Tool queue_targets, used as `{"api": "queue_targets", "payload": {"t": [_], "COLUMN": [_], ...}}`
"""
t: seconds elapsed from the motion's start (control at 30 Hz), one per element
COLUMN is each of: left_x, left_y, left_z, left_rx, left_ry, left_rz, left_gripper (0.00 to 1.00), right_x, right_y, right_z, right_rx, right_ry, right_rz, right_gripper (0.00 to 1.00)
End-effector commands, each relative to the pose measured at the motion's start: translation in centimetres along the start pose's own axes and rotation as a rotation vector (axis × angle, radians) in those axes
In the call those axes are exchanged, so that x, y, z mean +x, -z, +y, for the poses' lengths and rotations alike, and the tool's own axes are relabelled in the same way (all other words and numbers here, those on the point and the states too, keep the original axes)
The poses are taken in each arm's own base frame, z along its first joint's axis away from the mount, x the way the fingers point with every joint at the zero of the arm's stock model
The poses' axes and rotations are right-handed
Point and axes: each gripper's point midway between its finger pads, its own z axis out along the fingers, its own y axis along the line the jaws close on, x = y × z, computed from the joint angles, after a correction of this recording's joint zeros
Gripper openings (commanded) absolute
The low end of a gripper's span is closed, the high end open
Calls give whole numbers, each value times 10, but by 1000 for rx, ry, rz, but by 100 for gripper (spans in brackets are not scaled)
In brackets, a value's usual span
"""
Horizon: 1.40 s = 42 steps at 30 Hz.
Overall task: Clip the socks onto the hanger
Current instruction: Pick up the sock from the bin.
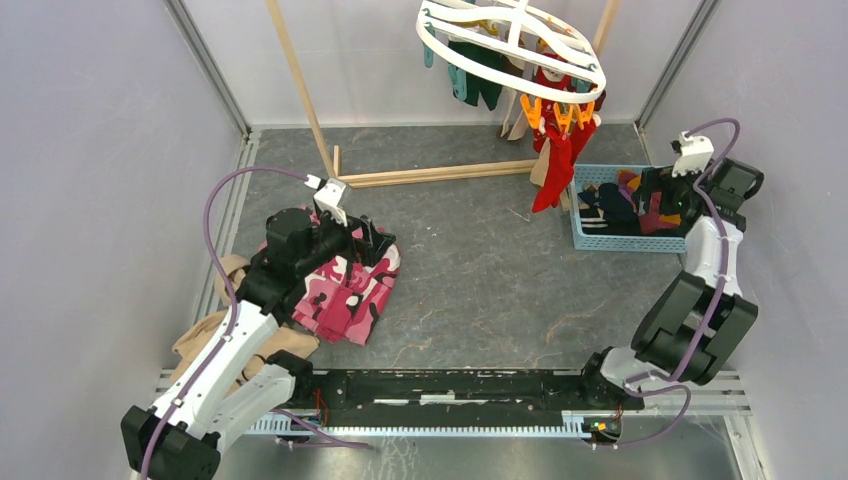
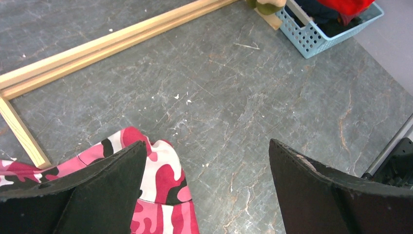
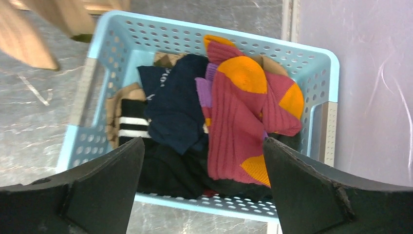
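I will next lower my right gripper into the basket (image 1: 628,245), away from the basket's side, onto the near part of the navy sock, since that sock lies uncovered.
The white oval hanger (image 1: 510,45) hangs at the top centre. Red socks (image 1: 553,170) and dark green ones (image 1: 480,85) are clipped under it by orange and teal clips. More socks lie in the blue basket (image 1: 628,245): a maroon sock with orange patches (image 3: 238,126), a navy one (image 3: 173,107) and a white-striped black one (image 3: 127,124). My right gripper (image 1: 668,195) (image 3: 203,141) is open and empty just above the basket's near side. My left gripper (image 1: 375,235) (image 2: 208,142) is open and empty over the floor, at the edge of the pink camouflage cloth.
The pink camouflage cloth (image 1: 345,290) (image 2: 165,180) lies under the left arm, with a tan cloth (image 1: 215,340) to its left. The wooden rack's pole (image 1: 300,90) and base bar (image 1: 440,173) (image 2: 112,44) stand at the back. Walls close in both sides.
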Motion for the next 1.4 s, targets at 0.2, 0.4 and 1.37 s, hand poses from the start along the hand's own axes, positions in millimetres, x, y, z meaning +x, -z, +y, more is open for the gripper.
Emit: {"api": "queue_targets", "payload": {"t": [0.2,0.4,1.37], "left_x": [5,8,-1], "left_y": [-4,-5,1], "left_z": [16,18,14], "left_rx": [-31,-33,-25], "left_ry": [-35,-26,-26], "left_rz": [28,38,4], "left_gripper": [100,100,100], "right_x": [26,36,-25], "right_y": [-59,-86,-49], "right_z": [-6,3,3], "right_rx": [60,22,108], "right_ry": [44,80,219], "right_rz": [204,282,144], "right_gripper": [83,61,0]}}
